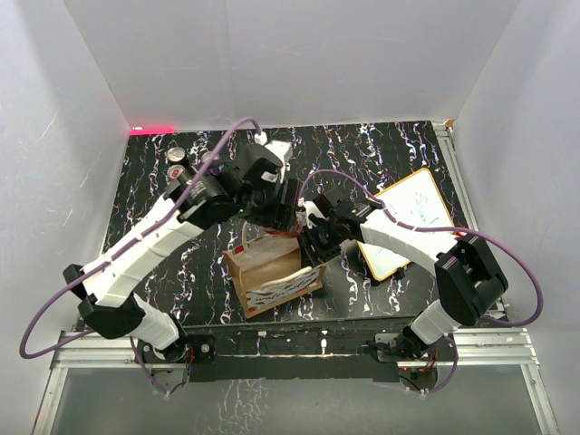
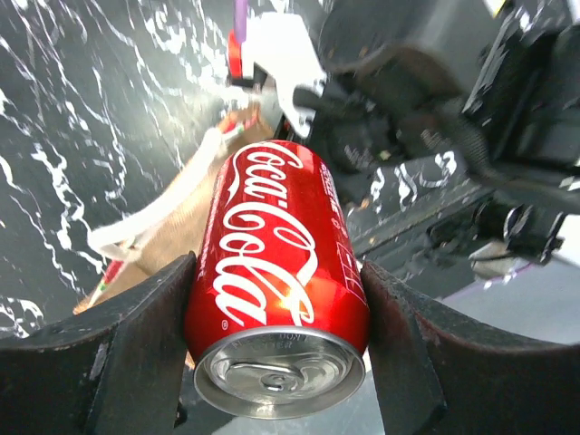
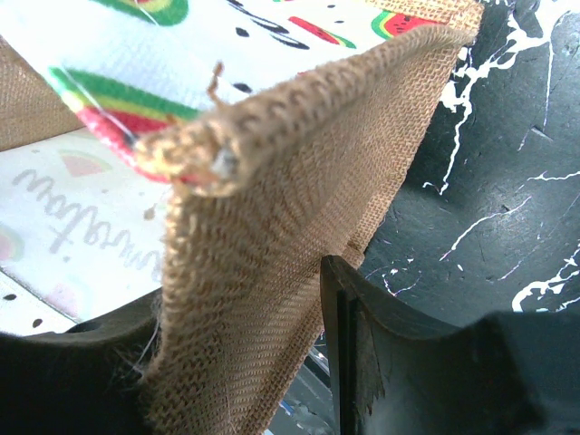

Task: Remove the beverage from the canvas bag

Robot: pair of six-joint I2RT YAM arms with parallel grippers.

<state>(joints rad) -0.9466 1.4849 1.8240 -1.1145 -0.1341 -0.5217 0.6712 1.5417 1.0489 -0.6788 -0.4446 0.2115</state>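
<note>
Next, the left gripper swings across and down to the tabletop by the other cans, to its left in the top view, clear of the bag [image 1: 270, 276].
My left gripper [image 2: 276, 340] is shut on a red Coca-Cola can [image 2: 272, 272], one finger on each side, the can's silver top toward the camera. In the top view the left gripper [image 1: 279, 213] hangs just above the far edge of the tan canvas bag [image 1: 270, 276]. The bag and a cream handle [image 2: 149, 222] lie below the can in the left wrist view. My right gripper [image 3: 245, 349] is part open around the bag's burlap wall [image 3: 263, 272], whose watermelon-print lining shows. In the top view it [image 1: 314, 243] straddles the bag's right rim.
An orange-framed whiteboard [image 1: 412, 222] lies right of the bag under my right arm. Other cans [image 1: 178, 163] stand at the back left of the black marbled table [image 1: 381, 149]. White walls close in on three sides.
</note>
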